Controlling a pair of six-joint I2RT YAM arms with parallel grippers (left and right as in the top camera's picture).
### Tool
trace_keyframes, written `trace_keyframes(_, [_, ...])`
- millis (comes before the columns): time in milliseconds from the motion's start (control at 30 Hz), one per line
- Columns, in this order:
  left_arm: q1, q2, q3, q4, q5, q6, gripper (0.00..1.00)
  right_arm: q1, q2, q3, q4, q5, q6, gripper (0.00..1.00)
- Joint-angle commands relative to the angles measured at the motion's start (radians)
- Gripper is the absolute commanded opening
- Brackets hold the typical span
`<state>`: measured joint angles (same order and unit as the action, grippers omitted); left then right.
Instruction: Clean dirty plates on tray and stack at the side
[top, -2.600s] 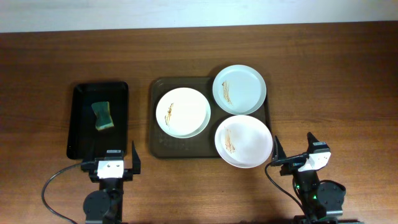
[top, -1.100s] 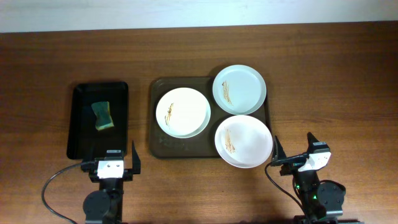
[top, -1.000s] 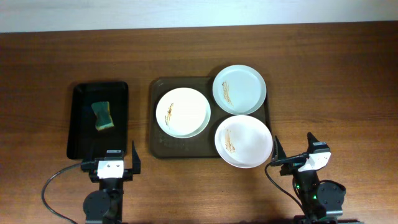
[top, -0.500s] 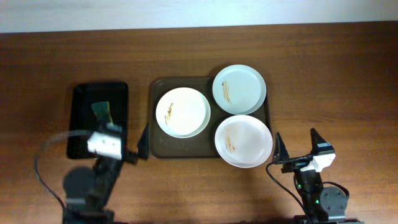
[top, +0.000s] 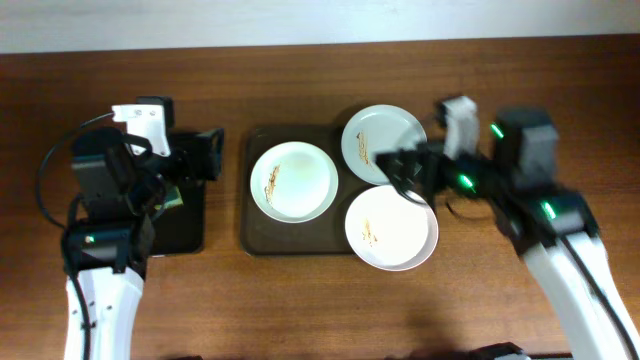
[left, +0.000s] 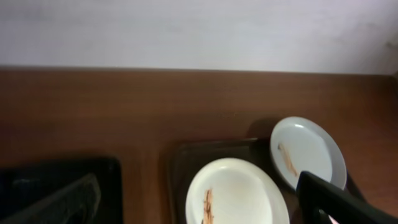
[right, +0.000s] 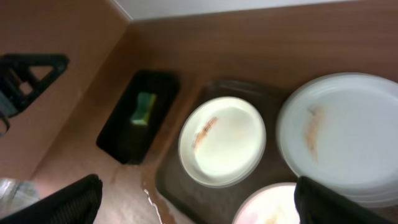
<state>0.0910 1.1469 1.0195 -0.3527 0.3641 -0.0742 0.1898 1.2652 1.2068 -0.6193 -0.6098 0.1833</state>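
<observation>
My right gripper will next go toward the black tray and down onto the lone white plate's rim facing the blue-green plate, where bare tray leaves finger room.
Three plates lie on the dark brown tray (top: 262, 236): a white plate (top: 294, 181) at left, a pale blue-green plate (top: 385, 138) at back right, and a pale pink plate (top: 392, 228) at front right, each with brown smears. My left gripper (top: 205, 157) is open and empty, raised over the black tray. My right gripper (top: 403, 172) is open and empty, raised above the two right plates. The left wrist view shows the white plate (left: 236, 193) and the blue-green plate (left: 308, 149). The right wrist view shows the white plate (right: 222, 140) and the blue-green plate (right: 348, 134).
A narrow black tray (top: 186, 226) stands at left, partly hidden under my left arm. In the right wrist view it (right: 121, 140) holds a green and yellow sponge (right: 146, 107). Bare wooden table lies all around.
Both arms have risen from the front edge and swung out over the table. The left now hangs over the black tray, the right over the plates. The plates have not moved.
</observation>
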Motion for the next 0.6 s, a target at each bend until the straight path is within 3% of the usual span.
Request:
trace_keyframes(0, [0.044, 0.132, 0.209, -0.213, 0.04, 0.017, 0.99, 0.138, 0.26, 0.243, -0.148, 0.088, -0.058, 0.98])
trace_keyframes(100, [0.044, 0.264, 0.402, -0.442, 0.032, 0.09, 0.99, 0.218, 0.472, 0.33, -0.211, 0.137, -0.056, 0.98])
trace_keyframes(200, [0.045, 0.3, 0.418, -0.467, -0.027, 0.089, 0.99, 0.222, 0.66, 0.329, -0.175, 0.084, 0.061, 0.96])
trace_keyframes(233, [0.045, 0.3, 0.418, -0.468, -0.028, 0.09, 0.99, 0.224, 0.688, 0.329, -0.16, 0.088, 0.062, 0.81])
trace_keyframes(267, [0.045, 0.301, 0.417, -0.496, -0.043, 0.09, 0.99, 0.232, 0.713, 0.329, -0.151, 0.226, 0.182, 0.74])
trace_keyframes(333, [0.045, 0.311, 0.415, -0.51, -0.066, 0.089, 0.99, 0.285, 0.734, 0.329, -0.142, 0.428, 0.288, 0.63])
trace_keyframes(500, [0.045, 0.333, 0.415, -0.521, -0.126, 0.09, 0.99, 0.371, 0.741, 0.328, -0.133, 0.641, 0.404, 0.43])
trace_keyframes(567, [0.045, 0.336, 0.415, -0.52, -0.144, 0.089, 0.99, 0.373, 0.762, 0.328, -0.132, 0.649, 0.41, 0.43])
